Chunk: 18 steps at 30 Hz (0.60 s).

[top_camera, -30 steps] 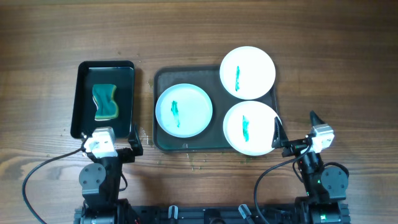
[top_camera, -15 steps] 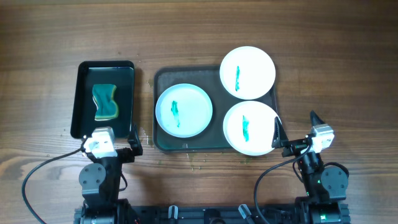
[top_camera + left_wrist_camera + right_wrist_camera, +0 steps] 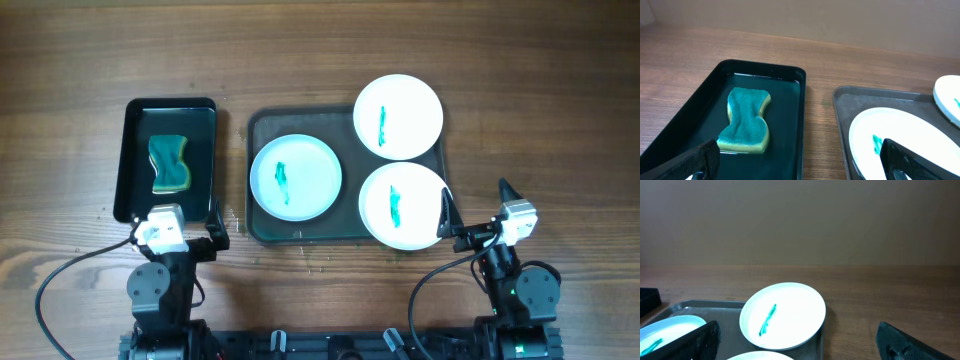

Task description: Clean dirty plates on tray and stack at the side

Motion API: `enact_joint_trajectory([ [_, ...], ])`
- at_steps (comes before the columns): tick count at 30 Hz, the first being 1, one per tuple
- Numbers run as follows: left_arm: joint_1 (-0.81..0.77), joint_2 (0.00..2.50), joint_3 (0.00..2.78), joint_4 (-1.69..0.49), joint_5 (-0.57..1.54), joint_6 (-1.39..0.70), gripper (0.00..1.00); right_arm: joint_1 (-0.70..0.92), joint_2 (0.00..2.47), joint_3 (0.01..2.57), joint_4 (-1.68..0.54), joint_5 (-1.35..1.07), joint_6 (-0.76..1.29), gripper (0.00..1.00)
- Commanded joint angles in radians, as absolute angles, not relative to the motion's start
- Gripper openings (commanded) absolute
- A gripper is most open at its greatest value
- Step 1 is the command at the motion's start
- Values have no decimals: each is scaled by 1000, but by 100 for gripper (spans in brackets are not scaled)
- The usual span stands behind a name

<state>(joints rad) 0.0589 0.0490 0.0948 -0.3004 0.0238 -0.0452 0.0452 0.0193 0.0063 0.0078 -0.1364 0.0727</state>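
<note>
Next, my right gripper swings outward, tilts down and lowers onto the sponge-side plate's rim facing the other plates, since the tray leaves room for the fingers.
Three white plates with teal smears lie on the grey tray [image 3: 262, 125]: one at the left [image 3: 295, 176], one at the far right [image 3: 398, 116], one at the near right [image 3: 402, 206]. A green-and-yellow sponge [image 3: 169, 164] lies in a black tray [image 3: 135, 120] at the left; it also shows in the left wrist view [image 3: 747, 119]. My left gripper [image 3: 172, 232] is open and empty at the black tray's near edge. My right gripper [image 3: 477, 209] is open and empty, beside the near right plate. The right wrist view shows the far right plate [image 3: 783, 315].
The black tray holds a thin film of water [image 3: 785, 110]. Bare wooden table [image 3: 540, 120] lies right of the grey tray and beyond both trays. Cables [image 3: 60, 285] run from the arm bases at the table's near edge.
</note>
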Motion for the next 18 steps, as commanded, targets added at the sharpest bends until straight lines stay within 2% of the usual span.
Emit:
enact_joint_trajectory([
  [1,56,52,97,-311,10,-30,100,49,4,5,10,-123,55,100],
  [18,56,53,111,-259,10,-30,100,49,28,25,4,-157,52,100],
])
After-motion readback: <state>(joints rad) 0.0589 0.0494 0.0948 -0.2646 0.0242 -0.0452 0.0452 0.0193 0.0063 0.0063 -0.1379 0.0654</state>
